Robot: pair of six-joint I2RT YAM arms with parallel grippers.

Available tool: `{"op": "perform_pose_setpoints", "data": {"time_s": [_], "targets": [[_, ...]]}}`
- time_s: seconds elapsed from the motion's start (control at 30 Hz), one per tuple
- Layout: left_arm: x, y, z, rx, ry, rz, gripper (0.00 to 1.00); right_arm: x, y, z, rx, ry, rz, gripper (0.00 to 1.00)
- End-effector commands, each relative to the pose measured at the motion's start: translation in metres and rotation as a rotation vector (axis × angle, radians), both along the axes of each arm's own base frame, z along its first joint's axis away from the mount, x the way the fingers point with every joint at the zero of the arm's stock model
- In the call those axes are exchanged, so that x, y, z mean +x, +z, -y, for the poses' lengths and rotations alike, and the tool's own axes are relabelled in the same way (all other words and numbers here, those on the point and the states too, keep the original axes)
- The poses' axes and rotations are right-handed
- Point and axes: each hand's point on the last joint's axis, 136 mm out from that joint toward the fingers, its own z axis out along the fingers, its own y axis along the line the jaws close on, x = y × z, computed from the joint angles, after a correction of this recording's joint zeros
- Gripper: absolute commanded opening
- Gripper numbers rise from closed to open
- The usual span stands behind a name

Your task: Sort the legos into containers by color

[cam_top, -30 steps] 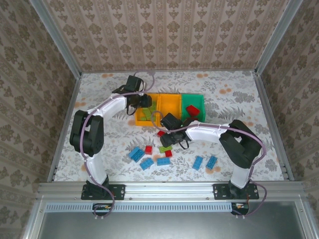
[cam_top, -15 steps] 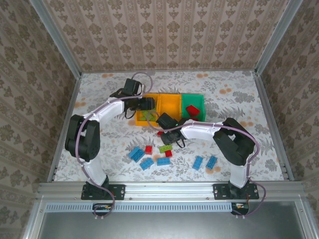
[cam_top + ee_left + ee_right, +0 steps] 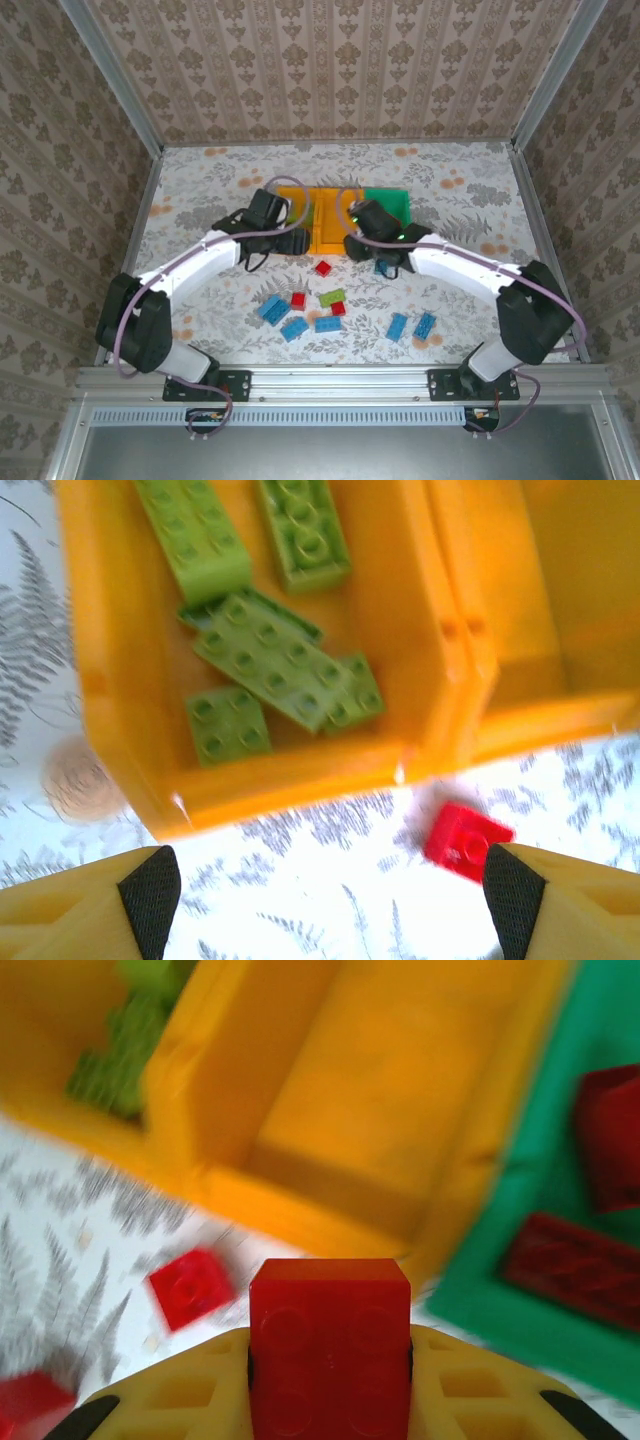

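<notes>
The left gripper draws back and descends next onto the red lego (image 3: 299, 300) between the blue pair and lime brick, since that lego lies back and below, still unsorted.
My right gripper (image 3: 330, 1400) is shut on a red lego (image 3: 330, 1345), just in front of the joined containers: a left orange bin (image 3: 287, 196), a middle orange bin (image 3: 400, 1110) and a green bin (image 3: 470, 1280). The green bin holds dark red bricks (image 3: 580, 1270). Several lime bricks (image 3: 265, 660) lie in the left orange bin (image 3: 120, 750). My left gripper (image 3: 330, 900) is open above the table at that bin's near wall, with a loose red brick (image 3: 466, 840) by its right fingertip (image 3: 515, 895). From above, the left gripper (image 3: 297, 243) and right gripper (image 3: 356, 243) flank the middle bin's front.
Loose legos lie between the arms: red ones (image 3: 323, 267) (image 3: 298, 299), a lime one (image 3: 332, 297) and several blue ones (image 3: 294, 328) (image 3: 426, 324). The table (image 3: 200, 190) has raised rails at its sides and patterned walls behind.
My left gripper opened and drew back from over the left orange bin to its near wall. My right gripper shut on a red brick and rose from the pile toward the bins.
</notes>
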Motion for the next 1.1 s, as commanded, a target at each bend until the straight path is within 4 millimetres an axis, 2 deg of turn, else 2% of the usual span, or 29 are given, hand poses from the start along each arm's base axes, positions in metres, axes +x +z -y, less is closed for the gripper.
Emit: {"op": "perform_pose_setpoints", "data": {"time_s": [0.0,0.1,0.2,0.3,0.47,0.6,0.77,0.97,1.07], "targets": [[-0.027,-0.016,-0.011,0.109,-0.02,-0.036,0.83,0.023,0.004,0.043,0.002,-0.18,0.018,0.29],[-0.047,-0.03,-0.008,0.147,-0.045,-0.073,0.83,0.043,0.002,0.062,-0.026,-0.255,-0.001,0.29],[-0.064,-0.044,-0.005,0.176,-0.058,-0.114,0.83,0.06,-0.005,0.071,-0.066,-0.294,-0.025,0.31],[-0.076,-0.048,-0.005,0.201,-0.053,-0.131,0.83,0.073,-0.014,0.081,-0.076,-0.344,-0.047,0.31],[-0.092,-0.056,-0.002,0.231,-0.053,-0.176,0.82,0.083,-0.033,0.086,-0.104,-0.37,-0.097,0.36],[-0.103,-0.066,0.0,0.255,-0.062,-0.211,0.8,0.085,-0.044,0.086,-0.113,-0.374,-0.119,0.47],[-0.113,-0.078,0.004,0.279,-0.073,-0.246,0.76,0.081,-0.038,0.086,-0.088,-0.378,-0.1,0.57],[-0.115,-0.09,0.001,0.323,-0.07,-0.268,0.7,0.074,-0.016,0.088,-0.052,-0.378,-0.056,0.65],[-0.113,-0.095,0.001,0.338,-0.071,-0.273,0.62,0.069,-0.004,0.09,-0.028,-0.383,-0.029,0.7]]}}
